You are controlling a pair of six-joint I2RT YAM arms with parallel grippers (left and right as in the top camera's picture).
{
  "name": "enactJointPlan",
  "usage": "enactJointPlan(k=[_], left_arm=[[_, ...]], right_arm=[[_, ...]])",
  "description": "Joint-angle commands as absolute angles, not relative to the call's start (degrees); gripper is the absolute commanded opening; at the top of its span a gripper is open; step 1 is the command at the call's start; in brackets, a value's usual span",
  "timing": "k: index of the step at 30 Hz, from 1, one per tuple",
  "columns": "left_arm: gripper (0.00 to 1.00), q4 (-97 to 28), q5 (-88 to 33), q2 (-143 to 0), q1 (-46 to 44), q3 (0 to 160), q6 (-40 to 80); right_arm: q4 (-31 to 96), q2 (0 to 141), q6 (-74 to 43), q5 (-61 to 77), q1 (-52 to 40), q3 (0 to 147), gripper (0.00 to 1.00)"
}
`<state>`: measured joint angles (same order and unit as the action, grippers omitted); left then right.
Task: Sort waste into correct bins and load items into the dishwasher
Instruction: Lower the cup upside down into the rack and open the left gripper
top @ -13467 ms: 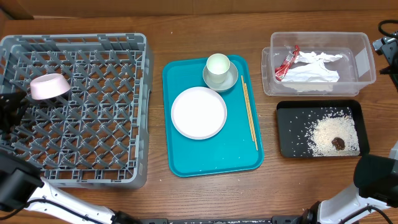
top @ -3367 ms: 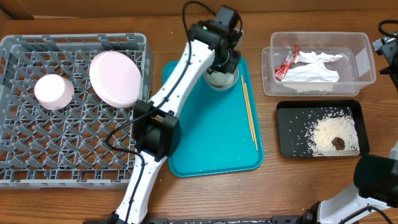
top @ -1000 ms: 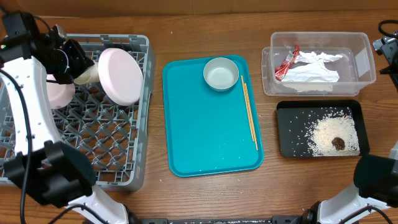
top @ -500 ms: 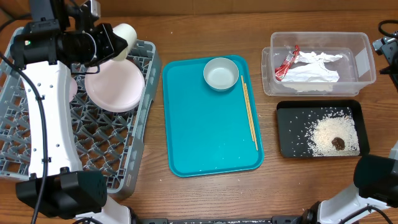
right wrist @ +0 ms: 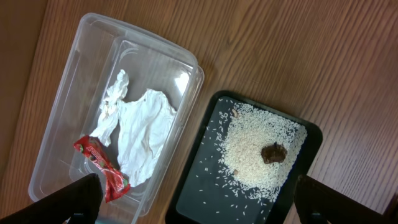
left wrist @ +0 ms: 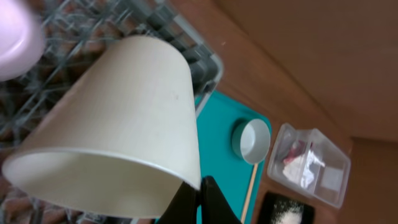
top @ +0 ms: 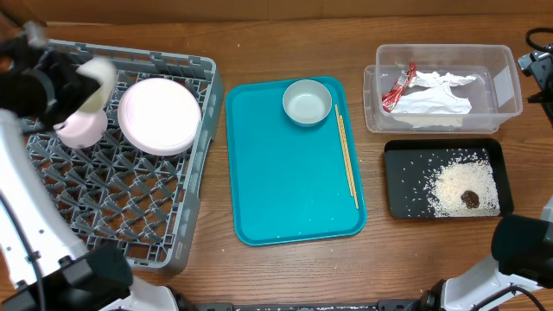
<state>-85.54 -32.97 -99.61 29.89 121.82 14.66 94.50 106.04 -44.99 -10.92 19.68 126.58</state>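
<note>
My left gripper draws the cup (top: 93, 76) back next and lowers it onto the rack's empty pegs beside the pinkish bowl, below and back from the gripper. It then releases the cup's rim.
My left gripper (left wrist: 199, 198) is shut on the rim of a small cream cup (left wrist: 118, 124), held tilted over the grey dish rack (top: 195, 164). In the overhead view the cup (top: 93, 76) is blurred, above the rack's back left. A large plate (top: 160, 117) and a pinkish bowl (top: 82, 128) sit in the rack. A small bowl (top: 306, 101) stands on the teal tray (top: 285, 199). The clear tub (top: 510, 82) holds the red wrapper (right wrist: 102, 168) and the napkin (right wrist: 140, 134). The black tray (top: 399, 186) holds rice (right wrist: 261, 155) and a brown lump (right wrist: 273, 152). My right gripper (right wrist: 196, 210) is open above both bins.
Thin wooden chopsticks (top: 346, 155) lie along the teal tray's right side. The rack sits skewed at the table's left. Bare wood separates the rack, the teal tray and the bins. The right arm (top: 537, 65) is at the far right edge.
My left gripper has carried the cup from the teal tray leftward over the rack. The rack has shifted and sits more skewed. The right arm has not moved.
</note>
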Motion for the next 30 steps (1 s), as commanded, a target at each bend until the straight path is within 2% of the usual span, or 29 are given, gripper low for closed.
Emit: enactJointPlan(k=[1, 8, 11, 12, 14, 19, 30], left_arm=[[0.04, -89.36, -37.87, -98.48, 38.96, 122.56, 12.78], [0.04, -89.36, -61.52, -98.89, 52.66, 114.30, 1.17], [0.04, -83.99, -72.34, -99.98, 55.13, 106.21, -0.78], [0.04, -78.61, -78.87, -100.86, 55.51, 101.14, -0.73], [0.04, -72.23, -84.07, -102.13, 55.79, 96.82, -0.67], [0.04, -63.13, -85.43, -107.07, 57.12, 92.44, 0.36], [0.04, -63.16, -84.23, -115.90, 62.28, 86.72, -6.37]], right_arm=[[94.32, 105.62, -44.95, -11.31, 19.62, 127.76, 1.00], [94.32, 105.62, -44.93, -11.31, 19.62, 127.76, 1.00], [94.32, 105.62, -44.93, -11.31, 19.62, 127.76, 1.00], [94.32, 105.62, -44.95, -11.33, 19.62, 127.76, 1.00], [94.32, 105.62, -44.95, -11.33, 19.62, 127.76, 1.00], [94.32, 105.62, -44.93, -11.31, 19.62, 127.76, 1.00], [94.32, 105.62, -44.93, -11.31, 19.62, 127.79, 1.00]])
